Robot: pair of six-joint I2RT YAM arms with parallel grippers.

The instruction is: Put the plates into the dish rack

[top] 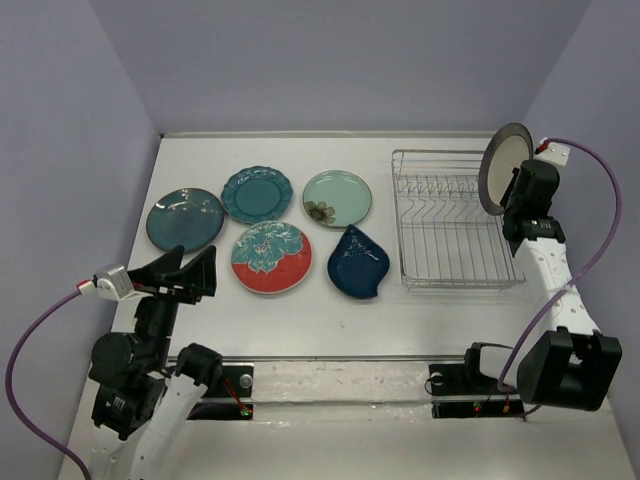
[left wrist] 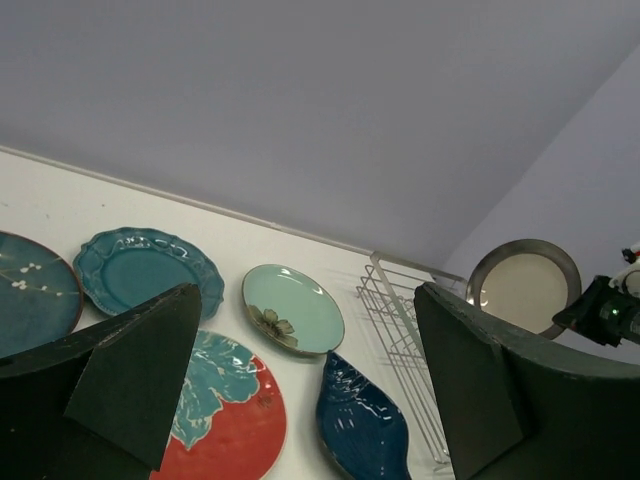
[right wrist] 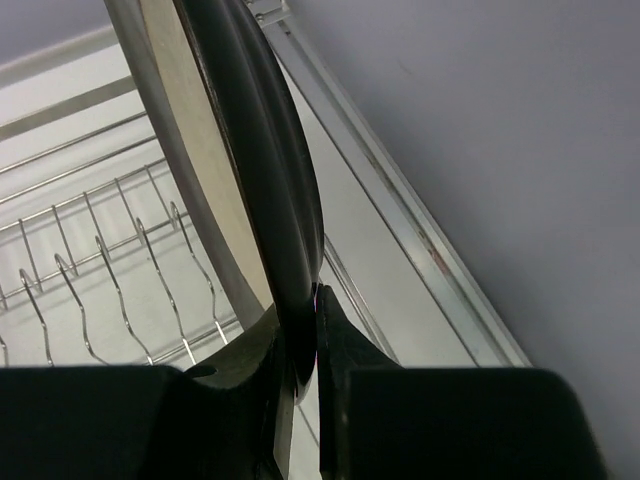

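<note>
My right gripper still has the upright plate hanging above the rack's end wires [top: 480, 190] [right wrist: 192, 262]. I will shift my right gripper slightly toward the wall beside the rack next, then lower it to them.
My right gripper [top: 517, 188] is shut on the rim of the grey-beige plate with a dark rim [top: 503, 168], holding it upright on edge above the right end of the silver wire dish rack [top: 450, 225]. In the right wrist view the plate [right wrist: 215, 150] stands clamped between my fingers [right wrist: 345, 345], with rack prongs [right wrist: 120, 290] below. My left gripper [top: 190, 272] is open and empty, near the red plate with teal floral [top: 271, 257]. On the table lie the dark teal plate [top: 185, 219], scalloped teal plate [top: 257, 193], pale mint plate [top: 337, 198] and dark blue plate [top: 358, 262].
The rack holds no plates. Grey walls close the table at the back and sides; the right wall runs close beside the rack [right wrist: 480, 150]. A purple cable [top: 30, 345] loops off the left arm.
</note>
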